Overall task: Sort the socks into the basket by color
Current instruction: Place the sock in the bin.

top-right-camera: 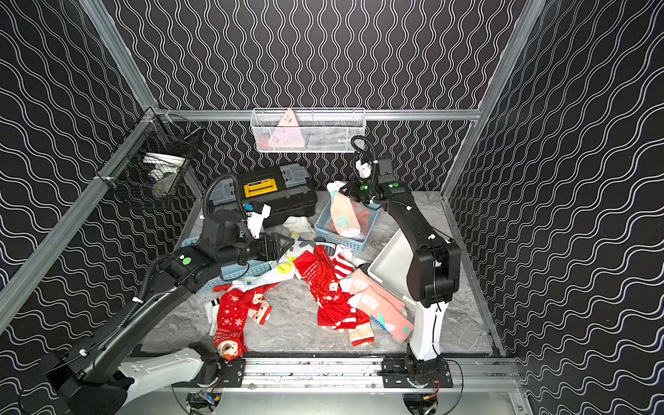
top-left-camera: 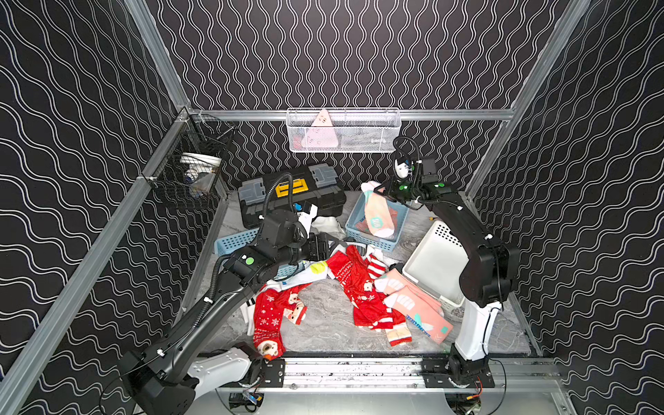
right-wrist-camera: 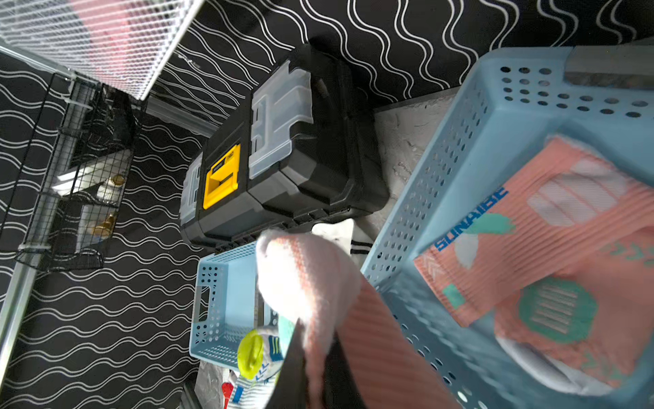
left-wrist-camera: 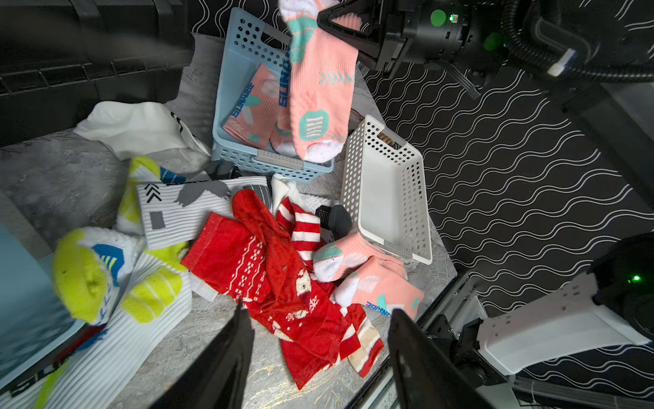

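Note:
My right gripper will next bring the hanging sock down onto the pink socks [right-wrist-camera: 545,245] inside the blue basket and release its heel, since these matching socks lie below my gripper.
My right gripper [right-wrist-camera: 315,340] is shut on the white heel of a salmon-pink sock [top-left-camera: 375,212], which hangs over the blue basket [top-left-camera: 373,245] at the back right. More pink socks [left-wrist-camera: 254,106] lie inside that basket. My left gripper [left-wrist-camera: 318,311] stands open, nothing between its fingers, above the pile in the middle of the table. The pile holds red Christmas socks [top-left-camera: 359,284], a red-white striped one [left-wrist-camera: 300,226] and white socks with yellow marks [left-wrist-camera: 106,276]. Pink socks [top-left-camera: 416,305] lie at the pile's right. Another red sock [top-left-camera: 267,316] lies front left.
A white perforated basket [top-left-camera: 431,262] leans tilted beside the right arm. A second blue basket [top-left-camera: 233,240] sits partly under the left arm. A black toolbox [top-left-camera: 291,194] stands at the back. A white wire basket [top-left-camera: 343,131] and a black one [top-left-camera: 190,169] hang on the walls.

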Tool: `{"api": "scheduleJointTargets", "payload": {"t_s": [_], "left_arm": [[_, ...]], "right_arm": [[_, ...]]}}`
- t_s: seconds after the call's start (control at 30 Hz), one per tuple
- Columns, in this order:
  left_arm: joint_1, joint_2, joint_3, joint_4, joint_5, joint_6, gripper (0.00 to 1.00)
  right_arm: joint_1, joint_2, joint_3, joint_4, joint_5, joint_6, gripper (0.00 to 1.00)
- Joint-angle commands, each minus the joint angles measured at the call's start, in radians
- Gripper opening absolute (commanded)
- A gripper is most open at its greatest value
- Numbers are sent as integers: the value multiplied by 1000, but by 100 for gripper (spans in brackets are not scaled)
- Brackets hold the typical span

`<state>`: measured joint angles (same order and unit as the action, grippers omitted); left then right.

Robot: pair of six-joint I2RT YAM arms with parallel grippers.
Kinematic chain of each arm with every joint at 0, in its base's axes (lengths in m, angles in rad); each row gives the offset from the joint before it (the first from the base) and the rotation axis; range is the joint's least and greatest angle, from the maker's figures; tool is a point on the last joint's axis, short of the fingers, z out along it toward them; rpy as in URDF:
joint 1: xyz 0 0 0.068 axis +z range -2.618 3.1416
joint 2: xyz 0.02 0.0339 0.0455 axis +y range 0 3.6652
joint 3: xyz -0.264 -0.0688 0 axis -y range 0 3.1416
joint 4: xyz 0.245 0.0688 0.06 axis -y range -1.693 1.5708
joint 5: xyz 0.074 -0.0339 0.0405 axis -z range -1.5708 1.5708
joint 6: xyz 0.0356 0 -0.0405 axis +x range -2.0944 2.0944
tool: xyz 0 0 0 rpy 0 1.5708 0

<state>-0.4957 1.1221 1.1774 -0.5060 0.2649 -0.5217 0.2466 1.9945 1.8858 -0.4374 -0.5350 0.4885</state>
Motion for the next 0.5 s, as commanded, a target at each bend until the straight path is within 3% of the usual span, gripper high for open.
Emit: {"api": "scheduleJointTargets", "payload": {"t_s": [0.0, 0.47], "left_arm": [[1, 6, 2, -3, -11, 18, 65], [9, 59, 53, -38, -2, 51, 65]], "right_arm": [[-16, 50, 3, 100, -32, 63, 0], [-85, 298, 88, 209, -35, 96, 0]]}}
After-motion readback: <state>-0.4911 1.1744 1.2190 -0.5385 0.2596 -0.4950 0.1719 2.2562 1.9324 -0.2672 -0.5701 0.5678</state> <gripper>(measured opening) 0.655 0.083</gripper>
